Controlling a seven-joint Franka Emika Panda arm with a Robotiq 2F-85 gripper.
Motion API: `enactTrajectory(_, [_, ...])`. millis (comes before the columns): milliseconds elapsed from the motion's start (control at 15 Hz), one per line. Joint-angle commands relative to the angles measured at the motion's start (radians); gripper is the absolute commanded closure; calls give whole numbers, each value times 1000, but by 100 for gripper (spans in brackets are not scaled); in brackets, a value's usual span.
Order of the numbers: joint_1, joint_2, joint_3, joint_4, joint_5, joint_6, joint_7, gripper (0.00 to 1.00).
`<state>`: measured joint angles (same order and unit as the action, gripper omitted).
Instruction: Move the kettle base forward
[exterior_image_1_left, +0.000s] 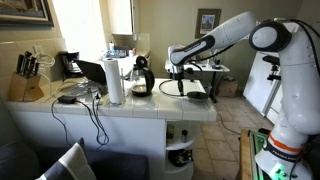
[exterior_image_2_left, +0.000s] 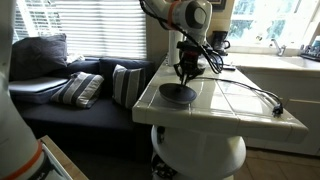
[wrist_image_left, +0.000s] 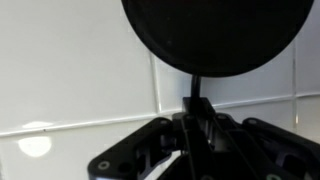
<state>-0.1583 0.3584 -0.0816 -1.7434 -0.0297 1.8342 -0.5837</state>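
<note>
Next, my gripper moves outward with the cord and releases it over the bare white tiles, since they lie outward of my gripper, toward the taller dark kettle.
The kettle base (exterior_image_2_left: 178, 95) is a flat round black disc held up just above the white tiled counter (exterior_image_2_left: 225, 110), close to the counter's corner. In the wrist view it fills the top of the frame (wrist_image_left: 215, 35). A thin dark cord (wrist_image_left: 197, 88) runs from it straight into my jaws. My gripper (exterior_image_2_left: 185, 73) hangs just above the disc's far edge. In the wrist view its fingers (wrist_image_left: 197, 118) are closed together around the cord right at the base. It also shows in an exterior view (exterior_image_1_left: 181, 82).
The taller dark kettle (exterior_image_1_left: 140, 78), a paper towel roll (exterior_image_1_left: 115, 80), a laptop (exterior_image_1_left: 92, 72) and a knife block (exterior_image_1_left: 28, 80) stand further along the counter. The cord (exterior_image_2_left: 250, 92) trails across the tiles. A sofa with cushions (exterior_image_2_left: 90, 88) lies beyond the counter edge.
</note>
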Motion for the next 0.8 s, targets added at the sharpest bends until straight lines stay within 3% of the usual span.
enactTrajectory(0, [-19,74,-4,123,33,-64,162,97])
enactTrajectory(733, [-39,164,-69,243,43,-71,658,97])
